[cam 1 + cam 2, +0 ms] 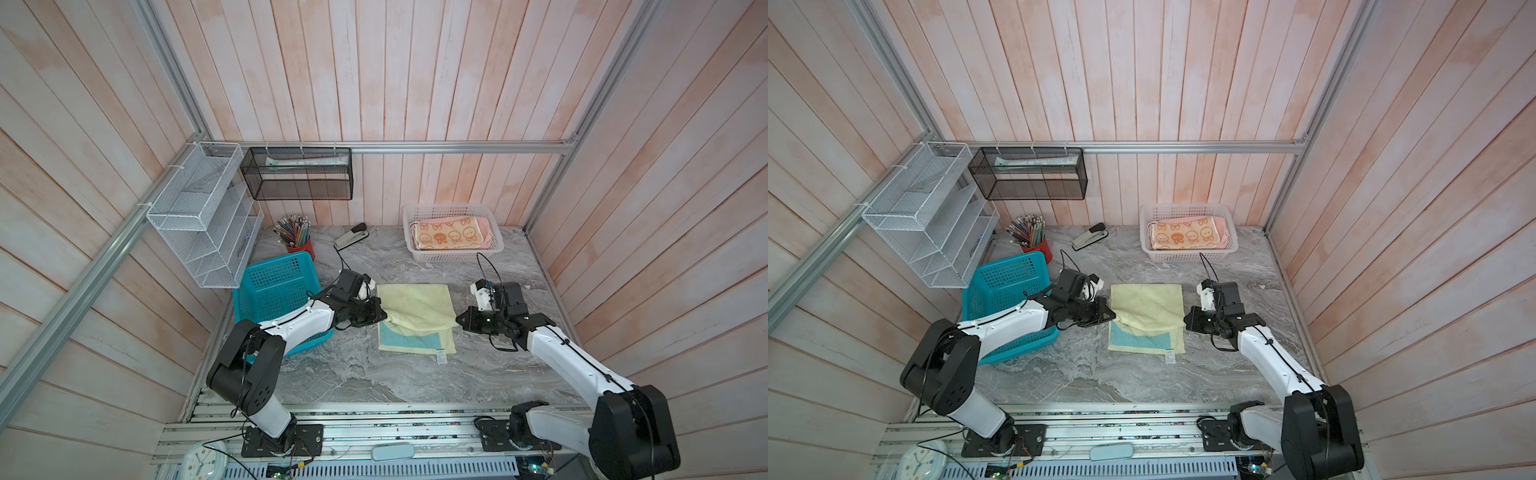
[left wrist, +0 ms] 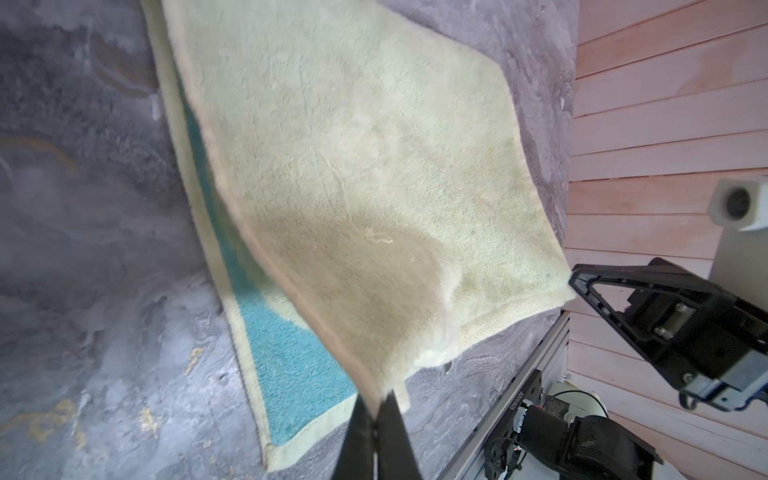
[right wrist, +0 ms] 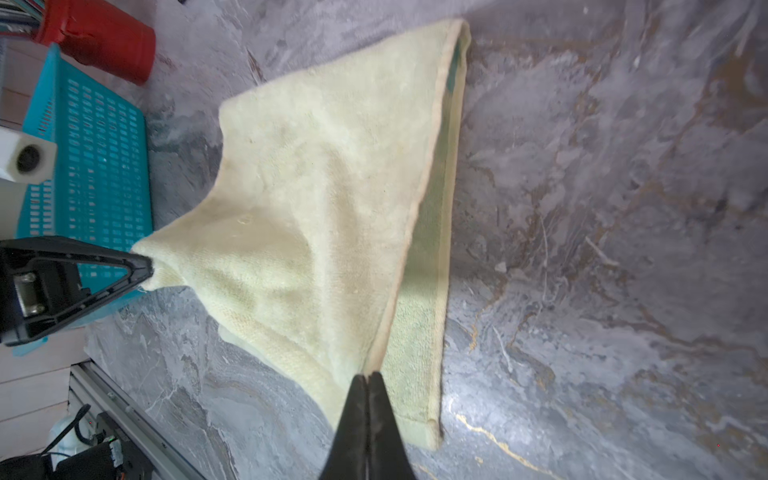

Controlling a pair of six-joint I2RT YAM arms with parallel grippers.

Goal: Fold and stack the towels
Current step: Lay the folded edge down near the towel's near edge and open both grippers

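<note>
I should next pull my left gripper back and down and let go, because the lower layer's near corner (image 1: 381, 348) (image 2: 275, 454) by the teal patch is below the gripper and toward my base.
A pale yellow towel (image 1: 415, 305) (image 1: 1148, 307) lies mid-table, one layer drawn over the other. A teal patch (image 1: 409, 338) shows on the lower layer along the front edge. My left gripper (image 1: 384, 318) (image 1: 1113, 316) (image 2: 378, 399) is shut on the upper layer's left corner. My right gripper (image 1: 458, 319) (image 1: 1185, 322) (image 3: 368, 376) is shut on its right corner. Both corners hang slightly above the table, and the edge sags between them. An orange-and-cream bunny towel (image 1: 446, 236) (image 1: 1185, 235) lies folded on a pink towel (image 1: 1222, 227) in the white basket (image 1: 457, 255).
A teal basket (image 1: 276, 286) stands left of the towel, under my left arm. A red pencil cup (image 1: 300, 249) and a stapler (image 1: 351, 237) sit at the back left. A white wire rack (image 1: 199, 216) and a black mesh shelf (image 1: 297, 174) hang on the walls.
</note>
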